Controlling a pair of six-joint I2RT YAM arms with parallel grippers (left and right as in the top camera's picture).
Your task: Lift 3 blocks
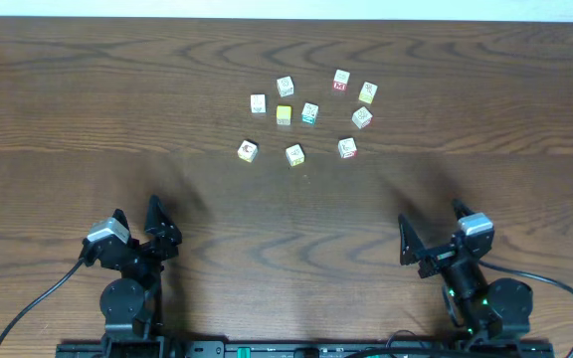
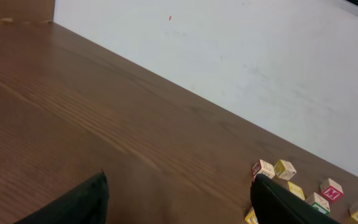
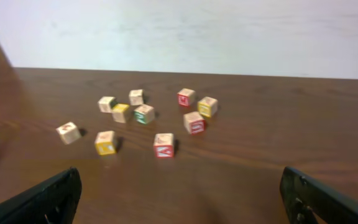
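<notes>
I should reach outward with my right gripper, to its left in the overhead view, and lower my open fingers around the nearest red-marked block [image 1: 347, 147] [image 3: 164, 145], because it lies there.
Ten small cubes lie scattered at the table's far middle. Three pale blocks show red markings: one at the back [image 1: 341, 81] [image 3: 186, 96], one in the middle [image 1: 362, 117] [image 3: 194, 122], and the nearest one [image 1: 347, 148] [image 3: 164, 145]. My left gripper [image 1: 137, 214] [image 2: 179, 186] stands open near the front left, with nothing between its fingers. At the front right my right gripper [image 1: 431, 224] [image 3: 180, 180] is also open and empty. Both are well short of the cubes. In the left wrist view a red-faced block [image 2: 331, 190] shows at the lower right.
Other cubes sit among the blocks: a plain yellow cube [image 1: 284, 114], a teal-marked cube [image 1: 309, 112], and several pale or yellow-edged cubes such as those at the left [image 1: 248, 150] and front [image 1: 294, 154]. A white wall [image 3: 179, 31] runs behind the wooden table [image 1: 88, 99].
</notes>
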